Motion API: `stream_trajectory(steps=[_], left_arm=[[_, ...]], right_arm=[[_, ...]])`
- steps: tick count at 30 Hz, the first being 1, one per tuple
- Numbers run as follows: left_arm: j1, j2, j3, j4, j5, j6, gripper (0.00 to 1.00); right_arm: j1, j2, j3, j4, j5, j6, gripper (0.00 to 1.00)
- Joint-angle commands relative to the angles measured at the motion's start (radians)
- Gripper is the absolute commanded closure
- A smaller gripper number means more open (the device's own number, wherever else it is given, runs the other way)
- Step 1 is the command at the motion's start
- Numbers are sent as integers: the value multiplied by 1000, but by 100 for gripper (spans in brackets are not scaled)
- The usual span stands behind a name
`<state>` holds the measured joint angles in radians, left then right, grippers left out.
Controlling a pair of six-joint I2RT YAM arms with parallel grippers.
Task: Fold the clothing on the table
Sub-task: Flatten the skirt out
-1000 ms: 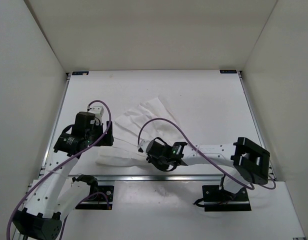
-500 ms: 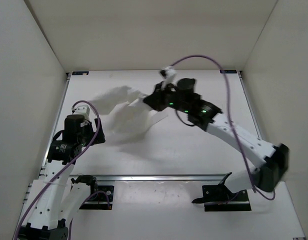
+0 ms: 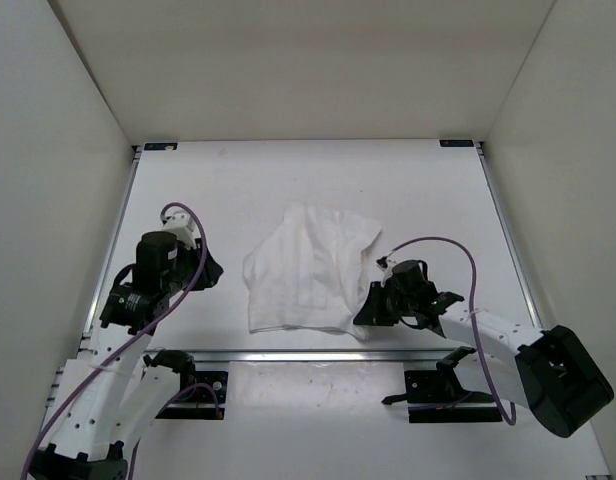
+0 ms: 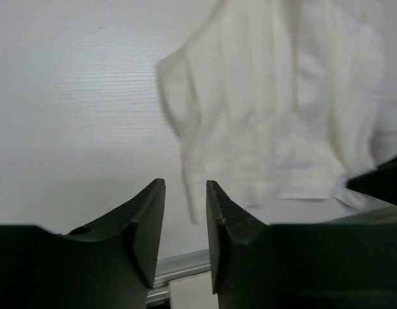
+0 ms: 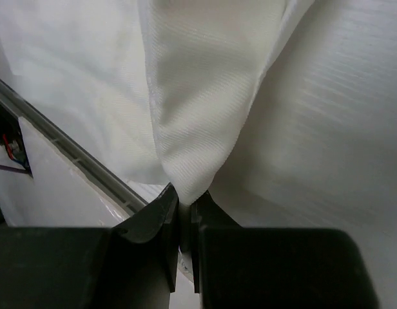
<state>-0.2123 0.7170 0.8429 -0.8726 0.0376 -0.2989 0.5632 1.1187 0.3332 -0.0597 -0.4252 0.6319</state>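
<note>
The clothing lies wrinkled, so my right gripper will next carry the pinched fold up and outward, then release it while still high above the tabletop (image 3: pixel 374 269) (image 5: pixel 269 138).
The white clothing (image 3: pixel 306 268) lies wrinkled and roughly rectangular on the table (image 3: pixel 428 190), its near edge close to the front rail. My right gripper (image 3: pixel 368 311) is at the garment's near right corner, and the right wrist view shows that gripper (image 5: pixel 185 198) shut on a pinched fold of the clothing (image 5: pixel 205 96). My left gripper (image 3: pixel 212 272) hovers left of the garment, apart from it. In the left wrist view, this gripper (image 4: pixel 185 185) is open with a narrow gap and nothing between its fingers, and the clothing (image 4: pixel 282 109) lies ahead to the right.
A silver rail (image 3: pixel 318 353) runs along the table's near edge, just below the garment; it also shows as the rail (image 4: pixel 179 261) under the left jaws. White walls enclose the table on three sides. Purple cables loop from both arms.
The right arm swung the garment up to the far side, then back down to the near right, still gripping it. The cloth now lies flatter. The left jaws have narrowed.
</note>
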Motion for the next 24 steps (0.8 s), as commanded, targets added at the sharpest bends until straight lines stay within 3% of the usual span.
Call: stream_trajectory(steps=[1,2,3,4,5,6,8,13,16,24], left_arm=[[-58,-42,-77,226,240,-138,62],[-74,-28,-124,256,283,-191,73],[-91,-5,-171,338,338,-236,75],[-98,8,-214,362,364,-255,71],[-111,36,-235,406,413,-293,54],[-134,48,-270,418,421,-339,44],[-176,42,-349,471,400,-386,39],[-176,-22,-491,488,335,-532,39],[-191,-13,-522,471,263,-551,33],[-222,105,-522,437,168,-531,37]], right_arm=[[-37,-83,1,95,-46,15,100],[-40,-92,0,93,-32,-4,100],[-51,-94,12,83,-32,-12,100],[-66,-95,9,78,-35,-23,99],[-69,-96,9,74,-34,-24,100],[-78,-94,10,80,-34,-35,100],[-79,-86,4,95,-46,-38,100],[-77,-82,-5,139,-67,-43,100],[-79,-74,-16,153,-78,-49,100],[-86,-117,-39,192,-99,-52,100]])
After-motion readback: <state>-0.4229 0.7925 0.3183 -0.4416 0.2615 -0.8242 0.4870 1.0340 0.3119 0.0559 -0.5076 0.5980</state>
